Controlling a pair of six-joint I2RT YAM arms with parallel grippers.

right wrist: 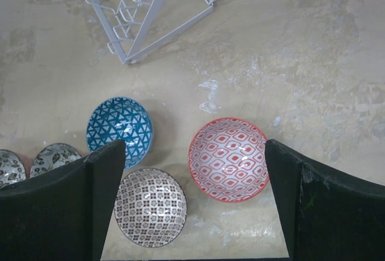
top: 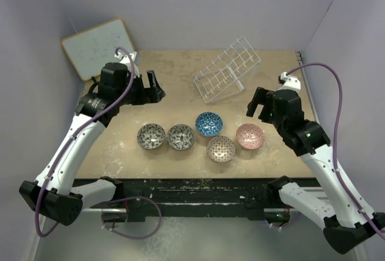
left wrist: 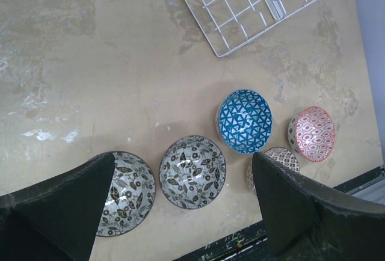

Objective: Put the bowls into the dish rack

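The blue bowl's edge by the pink bowl (right wrist: pixel 228 159) lies below my left gripper, to the right in the top view. The gripper lowers across onto it next.
Several bowls sit in a loose row near the table's front edge: two grey-white floral ones (top: pixel 151 136) (top: pixel 181 136), a blue one (top: pixel 209 124), a brownish lattice one (top: pixel 221 148) and a pink one (top: pixel 249 136). The white wire dish rack (top: pixel 227 70) stands tilted at the back with nothing in it. My left gripper (top: pixel 155 86) hovers open, high over the back left. In its wrist view the grey-white bowls (left wrist: pixel 192 171) lie far below the left gripper (left wrist: pixel 183 156). My right gripper (top: pixel 260 106) is open above the pink bowl (right wrist: pixel 228 159), holding nothing.
A wood-framed whiteboard (top: pixel 99 47) leans in the back left corner. Purple walls close in the table on the left, back and right. The table's dark front edge (top: pixel 198 183) runs just below the bowls.
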